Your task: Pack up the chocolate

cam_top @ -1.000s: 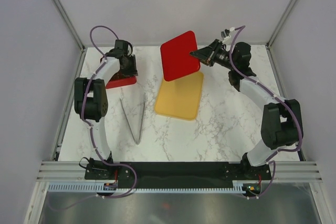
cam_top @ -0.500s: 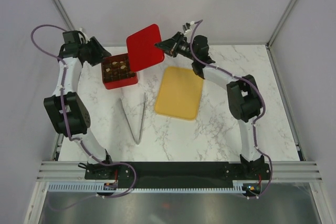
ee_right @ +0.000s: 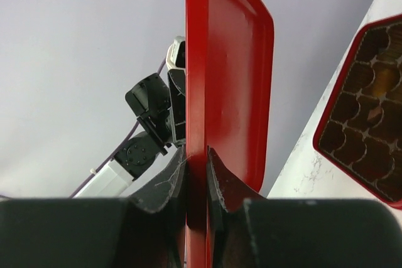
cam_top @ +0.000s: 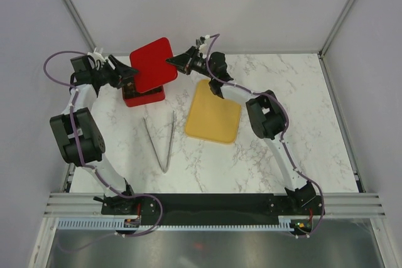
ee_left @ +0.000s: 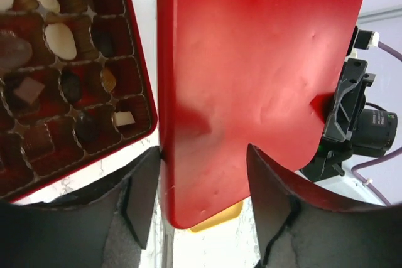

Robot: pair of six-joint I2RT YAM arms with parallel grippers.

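Observation:
The chocolate is still uncovered. My right gripper should next bring the lid down toward the red box (cam_top: 144, 97) (ee_right: 372, 114) below it and let go of the lid's rim.
The chocolate (ee_left: 61, 40), small cream, brown and dark pieces, sits in the grid compartments of the red box (ee_left: 135, 101) in the left wrist view. The box (cam_top: 144, 97) stands at the back left of the table. My right gripper (cam_top: 174, 61) is shut on the edge of the flat red lid (cam_top: 152, 64) and holds it tilted above the box. The right wrist view shows the jaws (ee_right: 196, 167) clamped on the lid's rim (ee_right: 220, 80). My left gripper (ee_left: 204, 199) is open, and the lid's near corner (ee_left: 251, 73) lies between its fingers.
A flat yellow tray (cam_top: 213, 111) lies at the table's middle, right of the box. Metal tongs (cam_top: 164, 139) lie in front of the box. White walls and frame posts close in the back and sides.
My right arm has swung the red lid leftward from above the yellow tray to over the box. My left arm drew back from the box, and its open jaws now sit at the lid's edge.

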